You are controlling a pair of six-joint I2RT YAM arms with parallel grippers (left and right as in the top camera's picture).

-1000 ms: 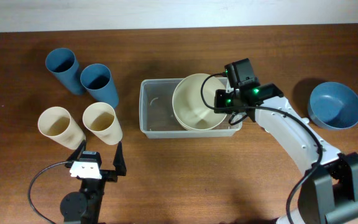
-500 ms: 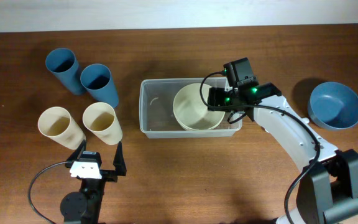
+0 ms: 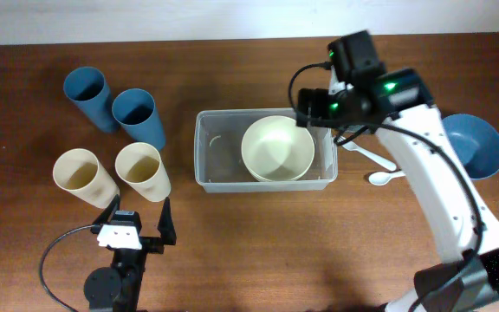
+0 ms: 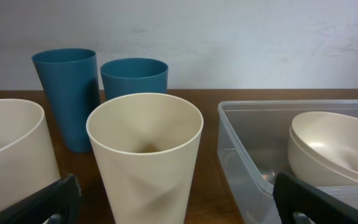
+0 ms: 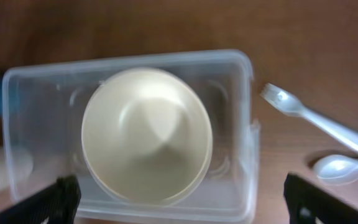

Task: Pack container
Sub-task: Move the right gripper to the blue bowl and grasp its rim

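I should swing my right gripper to the right in the overhead view and down onto the blue bowl's rim farthest from the container, since that bowl remains unpacked.
The clear container (image 3: 208, 152) sits mid-table with a cream bowl (image 3: 277, 149) lying flat inside its right half. My right gripper (image 3: 315, 108) hovers open and empty above the container's far right corner. From the right wrist, the bowl (image 5: 146, 134) and the container's rim (image 5: 248, 143) lie straight below the gripper (image 5: 182, 200). My left gripper (image 3: 139, 224) rests open near the front edge, just in front of two cream cups (image 3: 141, 169) (image 3: 81, 173). The left wrist view has one cream cup (image 4: 145, 149) standing ahead between the open fingers (image 4: 45, 202), with the container (image 4: 253, 134) to its right.
Two blue cups (image 3: 87, 94) (image 3: 137, 117) stand at the back left. A blue bowl (image 3: 479, 143) sits at the right, partly hidden by my right arm. A white fork (image 3: 364, 154) and spoon (image 3: 384, 178) lie between the container and that bowl.
My right gripper opened and let go of the cream bowl, which settled flat in the container. The gripper then rose and drew back, uncovering the fork and spoon. The left arm stayed still.
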